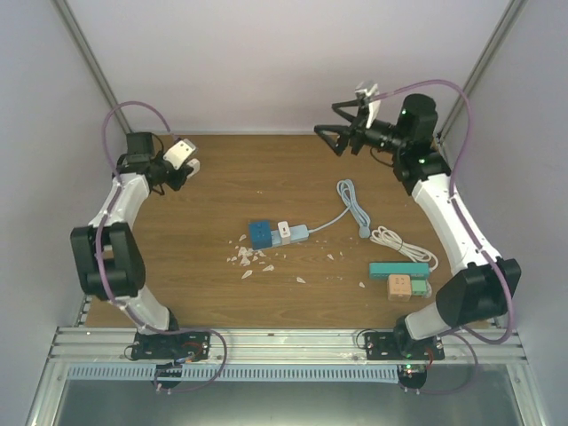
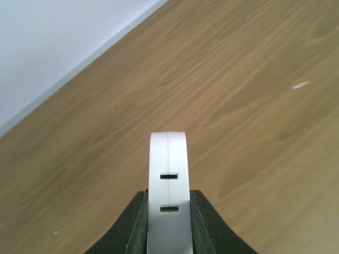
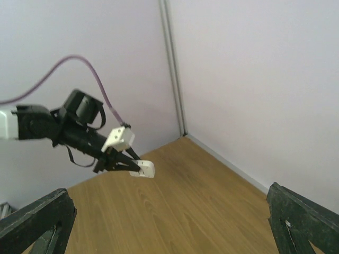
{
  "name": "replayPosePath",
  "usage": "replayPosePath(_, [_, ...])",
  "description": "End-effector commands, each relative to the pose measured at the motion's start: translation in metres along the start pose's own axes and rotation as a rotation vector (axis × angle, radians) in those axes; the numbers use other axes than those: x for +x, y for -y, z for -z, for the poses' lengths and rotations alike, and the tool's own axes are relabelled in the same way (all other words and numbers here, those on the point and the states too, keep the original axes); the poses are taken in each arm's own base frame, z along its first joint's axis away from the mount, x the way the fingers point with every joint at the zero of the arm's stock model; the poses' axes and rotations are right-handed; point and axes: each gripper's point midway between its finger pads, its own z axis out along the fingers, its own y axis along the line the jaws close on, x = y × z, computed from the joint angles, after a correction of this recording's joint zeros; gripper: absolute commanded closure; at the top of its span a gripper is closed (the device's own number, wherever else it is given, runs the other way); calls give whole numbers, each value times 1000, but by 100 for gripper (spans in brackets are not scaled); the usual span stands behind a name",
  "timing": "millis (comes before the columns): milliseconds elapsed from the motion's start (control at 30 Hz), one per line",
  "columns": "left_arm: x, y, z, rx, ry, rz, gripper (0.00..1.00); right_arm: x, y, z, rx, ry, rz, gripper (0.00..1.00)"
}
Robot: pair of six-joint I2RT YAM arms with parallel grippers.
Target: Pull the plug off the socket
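My left gripper lowers the white socket block [image 1: 192,164] onto the bare wood below and releases it next, since that wood is clear of the strip and chips.
My left gripper [image 1: 186,169] is at the far left, shut on a white socket block [image 1: 192,164]. In the left wrist view the block [image 2: 168,174] stands between the black fingers [image 2: 132,225] and shows two slots, held above bare wood. It also shows in the right wrist view [image 3: 144,169]. My right gripper [image 1: 335,126] is open and empty, raised at the back right; its fingertips [image 3: 42,219] are spread wide. A pale blue socket strip [image 1: 299,234] lies mid-table with a white plug [image 1: 282,232] and a blue block [image 1: 260,233] at its left end. Its grey cable [image 1: 352,202] runs to the right.
White chips [image 1: 248,258] are scattered in front of the strip. A coiled white cable [image 1: 401,241], a teal strip [image 1: 399,270] and orange and green blocks [image 1: 405,287] lie at the right. Walls close in the back and both sides.
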Motion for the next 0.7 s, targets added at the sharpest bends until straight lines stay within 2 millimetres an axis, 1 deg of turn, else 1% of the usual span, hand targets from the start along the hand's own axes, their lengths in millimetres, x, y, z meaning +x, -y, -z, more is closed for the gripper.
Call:
replayPosePath(0, [1,-73,-19,-258,-56,-171,100,-22,26,13,23,52,-119,0])
replayPosePath(67, [6,-94,-30,-336,-78,-198,100,-21,44,18,53,53,-151,0])
replayPosePath(100, [9,-101,-36,-363,-88,-214,100,-22,53,22,62,65,-156,1])
replayPosePath(233, [22,-124,-51,-464,-123,-295,100,-20,86,40,94,90,-239,0])
replayPosePath(300, [30,-134,-57,-515,-145,-334,100,-19,93,39,90,87,-255,1])
replayPosePath(333, [37,-136,-59,-529,-161,-350,100,-22,106,49,131,95,-265,0])
replayPosePath(367, [42,-138,-62,-540,-176,-359,100,-23,113,53,153,98,-279,0])
replayPosePath(433, [56,-139,-69,-530,-202,-353,100,-26,121,58,170,111,-309,0])
replayPosePath(533, [75,-132,-83,-501,-226,-338,100,-31,130,66,169,140,-368,0])
replayPosePath(567, [84,-133,-85,-513,-255,-334,100,-33,133,67,160,153,-379,0])
replayPosePath(667, [103,-131,-92,-534,-290,-330,99,-32,140,69,152,172,-424,0])
